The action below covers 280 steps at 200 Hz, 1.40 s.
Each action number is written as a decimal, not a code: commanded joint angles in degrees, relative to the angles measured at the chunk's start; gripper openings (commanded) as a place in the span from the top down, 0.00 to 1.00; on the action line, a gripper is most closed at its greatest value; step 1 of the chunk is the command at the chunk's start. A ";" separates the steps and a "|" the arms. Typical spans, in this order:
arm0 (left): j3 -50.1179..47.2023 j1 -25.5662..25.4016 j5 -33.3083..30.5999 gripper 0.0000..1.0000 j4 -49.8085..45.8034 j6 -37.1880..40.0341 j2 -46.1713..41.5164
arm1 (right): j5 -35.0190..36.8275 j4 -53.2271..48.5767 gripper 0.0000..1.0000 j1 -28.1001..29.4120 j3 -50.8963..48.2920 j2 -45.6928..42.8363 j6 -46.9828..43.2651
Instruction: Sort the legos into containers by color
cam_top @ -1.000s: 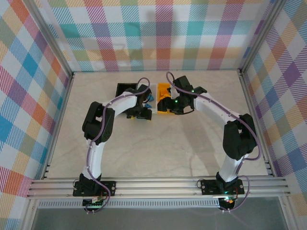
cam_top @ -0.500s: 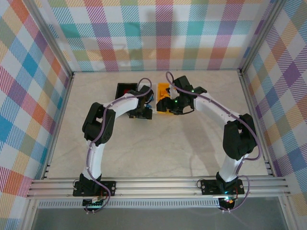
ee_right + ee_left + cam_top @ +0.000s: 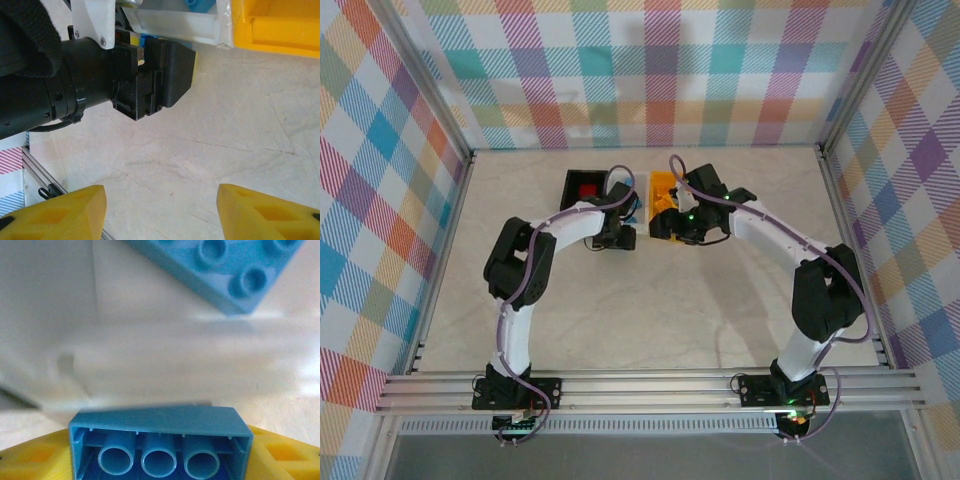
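My left gripper holds a blue lego to carry outward over the white bin's near side and release above the bin's bottom, because another blue lego lies there.
In the left wrist view a blue lego [image 3: 160, 440] sits underside up, showing three tubes, between my yellow fingers [image 3: 30, 460]; the left gripper [image 3: 160, 460] is shut on it. Another blue lego [image 3: 220, 265] lies ahead on the white bin's floor [image 3: 150, 355]. From above, the left gripper [image 3: 629, 218] is at the white bin [image 3: 638, 190], between the black bin [image 3: 572, 182] holding a red lego [image 3: 587, 190] and the yellow-orange bin [image 3: 663, 186]. My right gripper [image 3: 160, 210] hangs open over bare table near the left wrist [image 3: 150, 80], nothing between its fingers.
Metal rails and plaid walls enclose the marble table [image 3: 660, 300]. The two forearms meet close together in front of the bins. In the right wrist view the white bin's wall [image 3: 175, 25] and the yellow-orange bin [image 3: 280, 25] lie just beyond the left wrist.
The left gripper's jaws have narrowed onto the blue lego. The left forearm shifted a little, uncovering the red lego in the black bin. The right gripper edged slightly right.
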 commanded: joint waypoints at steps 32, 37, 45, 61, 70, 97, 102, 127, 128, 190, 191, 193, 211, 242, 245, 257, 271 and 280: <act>-3.85 -0.90 1.45 0.44 -2.19 -0.63 -12.51 | -0.10 2.84 0.40 -0.40 -2.09 -2.73 1.40; -3.64 -0.90 1.45 0.44 -2.67 -0.57 -13.25 | -0.13 2.89 0.40 -0.40 -2.06 -2.73 1.42; -2.99 -0.90 1.47 0.44 -3.61 -0.46 -14.16 | 0.13 2.88 0.40 -0.41 -2.17 -2.81 1.49; -0.51 -0.90 1.67 0.44 -5.51 -0.37 -15.10 | 0.55 2.87 0.40 -0.45 -2.01 -2.88 1.49; 1.53 -0.90 1.49 0.43 -6.28 -0.28 -15.05 | 0.76 2.78 0.40 -0.42 -1.69 -2.82 1.41; 10.38 -0.81 0.49 0.43 -8.40 1.07 -10.39 | 1.17 1.77 0.40 -0.40 -0.71 -2.55 1.06; 12.12 -0.81 0.34 0.43 -8.69 1.32 -9.08 | 1.43 1.43 0.40 -0.41 -0.55 -2.62 0.92; 20.96 -0.59 -0.91 0.43 -9.62 2.48 -1.96 | 2.39 0.03 0.39 -0.91 -0.44 -3.84 0.19; 21.33 -0.57 -0.96 0.43 -9.71 2.55 -1.82 | 2.42 -0.03 0.39 -0.92 -0.47 -3.94 0.18; 42.16 1.94 -2.17 0.31 -16.40 3.24 13.44 | 2.62 -1.31 0.36 -5.99 -4.38 -9.64 -0.77; 42.43 1.97 -2.16 0.30 -16.48 3.24 13.66 | 2.63 -1.32 0.36 -6.14 -4.42 -9.74 -0.78; 42.97 2.06 -2.09 0.30 -16.72 3.17 13.98 | 2.57 -1.33 0.36 -6.32 -4.52 -9.91 -0.79; 45.99 2.55 -1.66 0.28 -17.81 3.08 15.54 | 2.55 -1.37 0.35 -8.09 -5.57 -11.45 -0.88; 46.97 2.73 -1.47 0.19 -18.23 3.07 15.17 | 2.57 -1.33 0.32 -10.31 -6.65 -13.23 -1.14; 46.93 2.74 -1.51 0.19 -18.31 3.09 14.99 | 2.60 -1.37 0.32 -10.42 -6.66 -13.31 -1.14; 46.43 2.87 -1.54 0.16 -18.32 3.09 14.34 | 2.63 -1.42 0.30 -10.95 -6.58 -13.49 -1.22; 46.14 2.87 -1.57 0.15 -18.66 3.19 13.17 | 2.61 -1.59 0.30 -11.54 -5.99 -13.63 -1.56; 45.82 2.83 -1.24 0.15 -18.75 3.24 11.92 | 2.61 -1.76 0.30 -12.28 -5.26 -13.63 -1.86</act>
